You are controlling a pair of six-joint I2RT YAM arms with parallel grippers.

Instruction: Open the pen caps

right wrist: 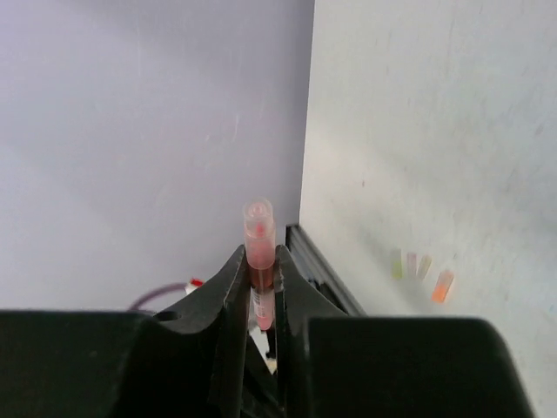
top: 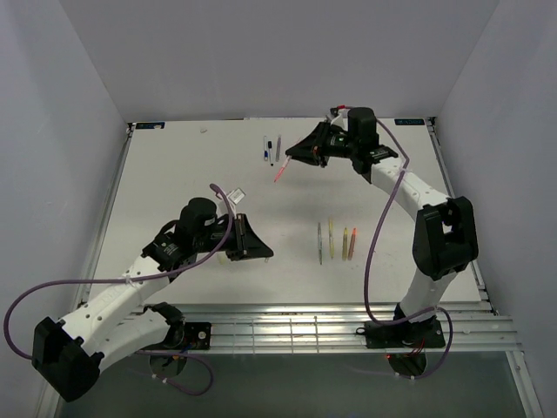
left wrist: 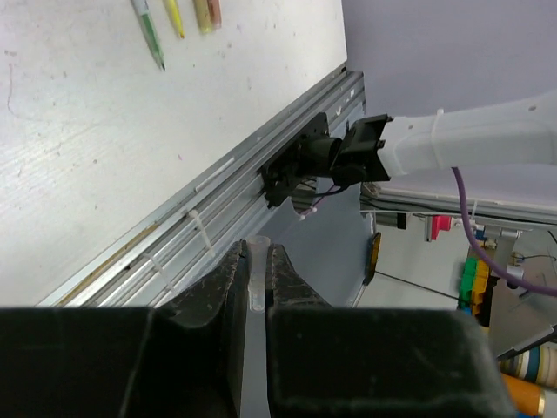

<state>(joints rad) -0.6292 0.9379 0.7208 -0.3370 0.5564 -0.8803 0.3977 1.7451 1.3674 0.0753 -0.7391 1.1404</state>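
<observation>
The tabletop beside the other caps is below my left gripper and to its left in the top view, so next I'll swing it down there and release.
In the right wrist view my right gripper (right wrist: 259,261) is shut on a pink pen (right wrist: 258,233), whose round end sticks out past the fingertips. From above, the pink pen (top: 280,171) slants down and left out of the right gripper (top: 294,157) over the back of the table. My left gripper (left wrist: 255,259) is shut on a small pale translucent pen cap (left wrist: 255,272), held above the table, short of the near rail. In the top view the left gripper (top: 261,251) hovers left of the middle of the table. The cap itself cannot be made out from above.
Several pens (top: 336,242) lie side by side right of centre, seen also as pens (left wrist: 174,19) in the left wrist view. Three more pens (top: 271,149) lie at the back. Several small coloured bits that look like caps (right wrist: 419,270) lie blurred on the table. An aluminium rail (top: 331,324) runs along the near edge.
</observation>
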